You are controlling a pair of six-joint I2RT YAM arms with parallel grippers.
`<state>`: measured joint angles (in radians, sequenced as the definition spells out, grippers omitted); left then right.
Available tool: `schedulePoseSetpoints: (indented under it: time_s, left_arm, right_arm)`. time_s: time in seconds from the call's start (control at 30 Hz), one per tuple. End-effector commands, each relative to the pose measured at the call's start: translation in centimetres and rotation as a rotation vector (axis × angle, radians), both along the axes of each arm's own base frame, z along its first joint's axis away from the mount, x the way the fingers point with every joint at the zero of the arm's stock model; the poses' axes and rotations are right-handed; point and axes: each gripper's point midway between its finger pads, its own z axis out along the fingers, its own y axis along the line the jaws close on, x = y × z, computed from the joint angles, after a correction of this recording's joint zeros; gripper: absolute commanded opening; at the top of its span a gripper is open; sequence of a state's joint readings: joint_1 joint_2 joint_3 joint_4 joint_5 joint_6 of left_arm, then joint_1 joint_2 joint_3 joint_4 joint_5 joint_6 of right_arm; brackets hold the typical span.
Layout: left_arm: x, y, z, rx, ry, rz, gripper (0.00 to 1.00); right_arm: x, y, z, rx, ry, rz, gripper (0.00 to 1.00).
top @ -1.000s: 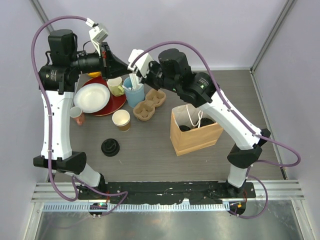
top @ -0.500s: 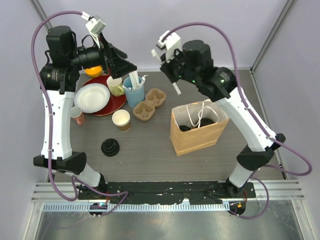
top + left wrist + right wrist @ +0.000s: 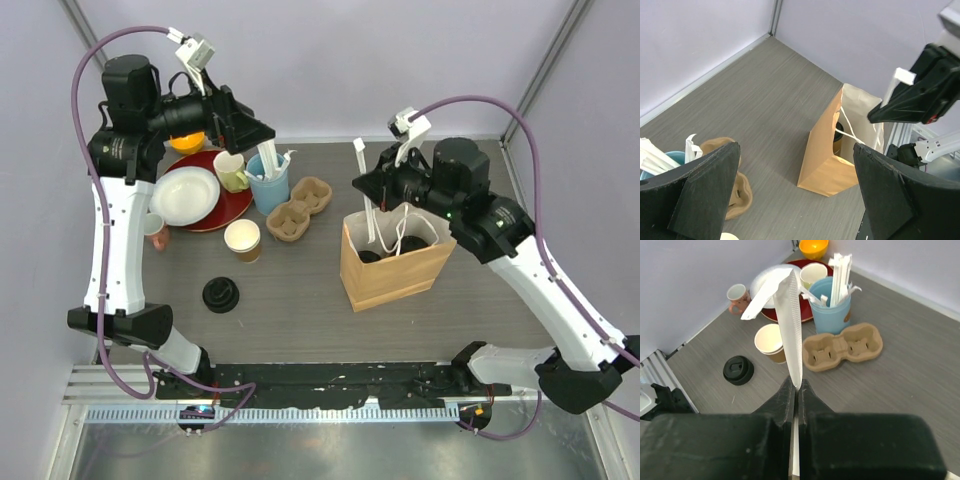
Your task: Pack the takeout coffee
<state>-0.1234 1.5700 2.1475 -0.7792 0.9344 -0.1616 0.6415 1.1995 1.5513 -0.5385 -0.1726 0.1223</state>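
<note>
The held stick's lower end already points into the open bag, so the robot's right gripper will next move down toward the bag's rim on the cup carrier's side.
Two takeout coffee cups with black lids (image 3: pixel 370 256) (image 3: pixel 412 243) stand inside the open brown paper bag (image 3: pixel 392 275); the left wrist view shows one (image 3: pixel 838 136). Another kraft cup (image 3: pixel 242 240) (image 3: pixel 771 342) stands open on the table, a black lid (image 3: pixel 220 294) (image 3: pixel 738 370) lying near it. My right gripper (image 3: pixel 373 192) (image 3: pixel 797 385) is shut on a white paper-wrapped stick (image 3: pixel 361 165) (image 3: pixel 791 315), held upright over the bag's left rim. My left gripper (image 3: pixel 258 135) (image 3: pixel 796 150) hangs open and empty above the blue cup (image 3: pixel 268 182).
The blue cup of white sticks (image 3: pixel 830 305) stands beside a cardboard cup carrier (image 3: pixel 298 208) (image 3: pixel 842 346). Behind are a yellow-green mug (image 3: pixel 232 172), a white plate (image 3: pixel 184 195) on a red one, an orange bowl (image 3: pixel 185 142) and a small pink cup (image 3: pixel 155 230).
My right arm swung from the blue cup across to the bag, carrying the white stick. My left gripper opened and stayed above the blue cup.
</note>
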Motion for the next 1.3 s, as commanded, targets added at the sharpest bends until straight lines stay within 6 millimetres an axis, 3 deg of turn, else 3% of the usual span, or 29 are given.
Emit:
schedulePoseSetpoints:
  time_s: [0.0,0.1,0.43,0.53,0.57,0.67,0.87,0.97,1.0,1.07,1.13,1.17,1.27]
  left_arm:
    - [-1.0,0.2,1.2,0.001,-0.062,-0.002,1.00]
    - [-0.7,0.2,0.6,0.006,-0.045,0.002,1.00]
    - [-0.7,0.4,0.2,0.032,-0.058,0.006,1.00]
    - [-0.7,0.3,0.1,0.035,-0.061,0.002,1.00]
    - [-0.7,0.4,0.1,0.036,-0.064,0.001,1.00]
    - [-0.7,0.3,0.1,0.039,-0.071,-0.004,1.00]
    - [-0.2,0.4,-0.5,0.043,-0.053,0.006,1.00]
    - [1.7,1.4,-2.7,0.077,0.013,0.112,1.00]
    - [3.0,2.3,-4.4,0.112,0.052,0.191,1.00]
    - [4.9,3.5,-7.2,0.174,0.118,0.274,0.97]
    - [6.2,5.1,-10.3,0.269,0.186,0.360,0.86]
    - [7.2,5.5,-12.2,0.304,0.230,0.377,0.69]
    - [9.3,7.1,-16.0,0.411,0.292,0.443,0.53]
  right_arm:
    - [0.9,1.0,-1.2,0.043,-0.001,0.005,0.01]
    - [1.1,1.8,-2.9,0.031,0.038,0.030,0.01]
    - [0.7,1.3,-8.1,-0.033,0.128,0.017,0.05]
    - [0.4,1.1,-8.5,-0.018,0.148,0.006,0.22]
    - [0.5,0.9,-8.6,-0.019,0.150,-0.005,0.39]
    - [0.1,0.3,-8.2,-0.009,0.134,-0.023,0.56]
    - [-0.1,-0.9,-6.7,0.011,0.091,-0.062,0.63]
    - [0.2,-1.0,-5.2,0.024,0.061,-0.072,0.66]
    - [0.2,-0.9,-3.7,0.043,0.037,-0.069,0.66]
    - [0.8,-0.5,-2.7,0.051,0.028,-0.069,0.67]
    - [1.1,-0.2,-0.3,0.075,-0.013,-0.065,0.68]
    - [1.3,-0.1,0.3,0.076,-0.028,-0.062,0.68]
    - [2.2,0.6,1.7,0.080,-0.053,-0.054,0.67]
